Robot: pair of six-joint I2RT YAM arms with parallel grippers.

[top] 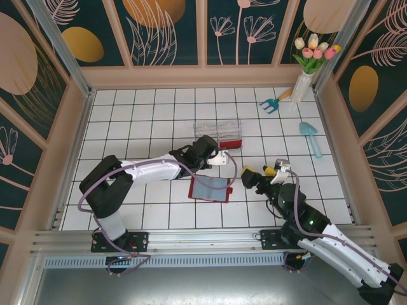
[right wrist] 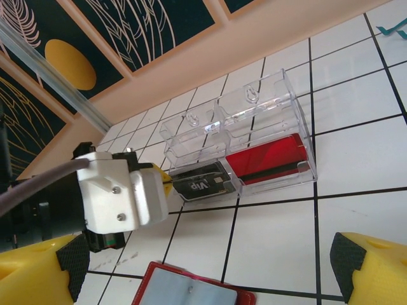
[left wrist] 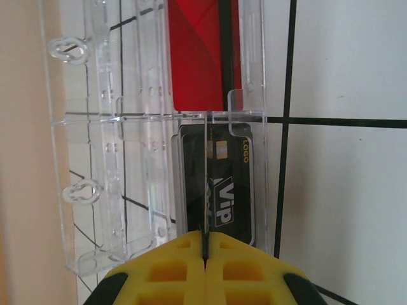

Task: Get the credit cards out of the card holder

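The left gripper lowers and releases the credit card in the black "Vip" card's section (left wrist: 220, 184) of the tray (left wrist: 108, 159) next, since that section lies below this gripper's fingers.
The card holder (top: 210, 189) lies open and flat on the white tiles, dark red with grey-blue pockets (right wrist: 191, 292). My left gripper (left wrist: 205, 244) is shut on a thin credit card (left wrist: 206, 178) seen edge-on. It holds that card upright over a black "Vip" card (left wrist: 232, 184) in the near compartment of a clear plastic tray (left wrist: 108, 159). In the top view this gripper (top: 213, 151) is at the tray's front edge. A red card (right wrist: 267, 159) lies in the compartment beside the black one. My right gripper (top: 261, 173) hovers open to the holder's right, with nothing between its fingers.
The clear tray (top: 213, 129) stands just behind the holder. A vase of tulips (top: 311, 63), a blue hand rake (top: 275, 103) and a teal scoop (top: 310, 136) sit at the back right. Wooden walls enclose the tiled floor on three sides.
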